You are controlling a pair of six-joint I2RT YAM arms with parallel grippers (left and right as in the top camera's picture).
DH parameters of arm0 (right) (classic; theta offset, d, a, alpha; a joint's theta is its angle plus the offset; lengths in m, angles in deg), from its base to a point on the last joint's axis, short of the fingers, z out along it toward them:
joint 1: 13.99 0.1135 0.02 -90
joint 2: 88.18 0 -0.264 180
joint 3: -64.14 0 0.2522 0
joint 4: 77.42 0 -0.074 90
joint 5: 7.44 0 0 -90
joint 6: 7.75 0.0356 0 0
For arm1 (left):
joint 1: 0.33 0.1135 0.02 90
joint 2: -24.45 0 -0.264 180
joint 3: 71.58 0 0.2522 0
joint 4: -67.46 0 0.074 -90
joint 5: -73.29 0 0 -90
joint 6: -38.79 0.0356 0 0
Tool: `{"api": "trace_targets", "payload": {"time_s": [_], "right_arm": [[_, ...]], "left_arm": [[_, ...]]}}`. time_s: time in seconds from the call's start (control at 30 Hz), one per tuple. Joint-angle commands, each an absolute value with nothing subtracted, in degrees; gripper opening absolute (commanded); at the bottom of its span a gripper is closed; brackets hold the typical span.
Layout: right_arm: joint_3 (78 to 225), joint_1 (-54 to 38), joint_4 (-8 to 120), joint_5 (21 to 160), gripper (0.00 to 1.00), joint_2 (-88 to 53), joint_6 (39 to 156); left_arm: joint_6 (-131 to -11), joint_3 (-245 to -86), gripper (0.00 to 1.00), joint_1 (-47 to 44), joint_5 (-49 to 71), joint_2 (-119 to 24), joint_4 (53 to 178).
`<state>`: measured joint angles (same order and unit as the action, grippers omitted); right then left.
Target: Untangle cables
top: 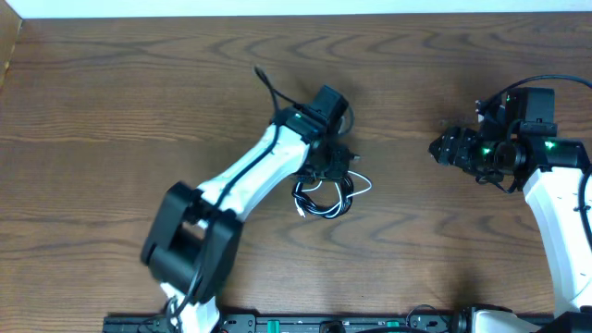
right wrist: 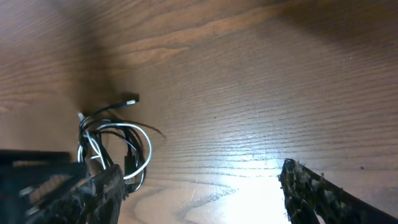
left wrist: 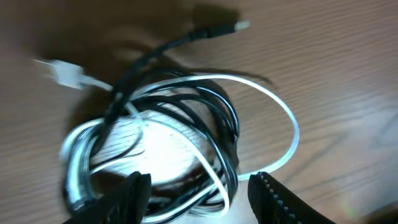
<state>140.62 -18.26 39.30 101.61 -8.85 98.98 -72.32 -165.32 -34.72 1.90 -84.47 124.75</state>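
I will next lower my left gripper's open fingers onto the coil's side where the black strands lie below, between my fingers, beside the white cord's loop.
The cables lie as one coiled bundle [top: 324,197] on the brown table, just below centre. In the left wrist view the thin white cord [left wrist: 180,43] winds through the black cord [left wrist: 283,112]. The black plug points to the far side and a white plug [left wrist: 62,71] sticks out at the left. My left gripper [top: 326,172] [left wrist: 199,190] is open, with its fingers on either side of the near edge of the coil. My right gripper [top: 437,148] [right wrist: 199,183] is open and empty, well to the right of the bundle [right wrist: 115,140].
The left arm [top: 250,176] stretches from the front left to the centre, and its own thick black wire [top: 269,85] loops out behind the wrist. The right arm [top: 555,194] stands at the right edge. The table's far edge [top: 296,16] meets a white strip.
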Motion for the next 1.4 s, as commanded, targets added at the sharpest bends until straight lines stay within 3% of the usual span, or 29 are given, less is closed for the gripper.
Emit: {"api": "trace_targets", "payload": {"time_s": [0.0,0.33,0.4,0.47,0.5,0.63,0.73,0.97,1.17,1.37], "right_arm": [[140.9,-18.4,39.3,101.5,0.77,-9.2,98.2],[140.9,-18.4,39.2,101.5,0.77,-9.2,98.0],[140.9,-18.4,39.2,101.5,0.77,-9.2,98.0],[140.9,-18.4,39.1,101.5,0.77,-9.2,98.0],[140.9,-18.4,39.1,101.5,0.77,-9.2,98.0],[140.9,-18.4,39.2,101.5,0.77,-9.2,98.0],[140.9,-18.4,40.4,103.1,0.76,-9.2,98.0],[140.9,-18.4,47.3,119.3,0.72,-9.2,95.2],[140.9,-18.4,53.9,131.4,0.68,-9.2,95.6],[140.9,-15.6,57.2,134.8,0.61,-9.0,99.9]], "left_arm": [[-77.5,-164.6,0.55,-34.8,6.8,-88.5,123.4],[-77.9,-164.0,0.48,-35.8,6.6,-91.3,122.1],[-77.9,-163.3,0.37,-36.7,6.6,-91.3,119.7],[-77.9,-162.4,0.10,-37.7,5.4,-91.3,117.6],[-77.9,-162.4,0.07,-38.1,3.1,-91.3,117.5],[-76.2,-163.4,0.07,-37.7,-0.1,-90.5,116.9],[-70.2,-167.0,0.07,-36.1,7.0,-86.1,116.8],[-69.7,-168.7,0.07,-31.7,20.7,-75.9,114.7],[-69.7,-168.7,0.07,-24.9,38.6,-75.1,114.7],[-72.5,-168.7,0.07,-20.3,45.7,-75.2,111.7]]}}
